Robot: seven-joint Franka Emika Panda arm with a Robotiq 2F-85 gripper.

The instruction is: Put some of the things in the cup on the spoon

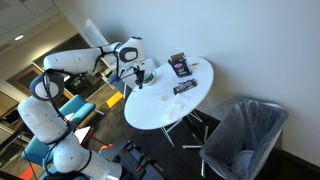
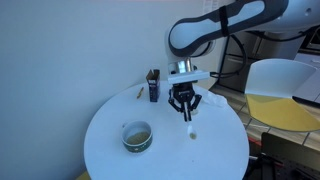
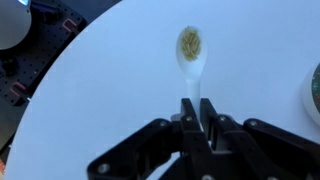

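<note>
The spoon [image 3: 189, 52] stays level and comes down with my gripper onto the bare white table beside the cup [image 2: 137, 136] next.
My gripper [image 3: 193, 112] is shut on the handle of a white spoon [image 3: 189, 52], whose bowl holds a small heap of yellowish-brown grains. The spoon points away from me over the white round table [image 3: 100, 90]. In an exterior view the gripper [image 2: 184, 104] hangs over the table's far side with the spoon's bowl [image 2: 192, 133] below it. The white-and-green cup [image 2: 137, 136], with greenish-brown grains inside, stands on the near left of the table, apart from the gripper. Its rim shows at the right edge of the wrist view [image 3: 316, 90]. In an exterior view the gripper [image 1: 138, 72] is over the table's left end.
A dark printed packet [image 2: 153, 85] stands upright at the table's far edge with a small stick [image 2: 141, 92] beside it. Two dark packets [image 1: 179, 65] [image 1: 186, 87] show on the table [image 1: 165, 108]. A grey wastebasket [image 1: 245, 135] stands next to it, and a yellow-and-white chair [image 2: 280, 90] stands close by.
</note>
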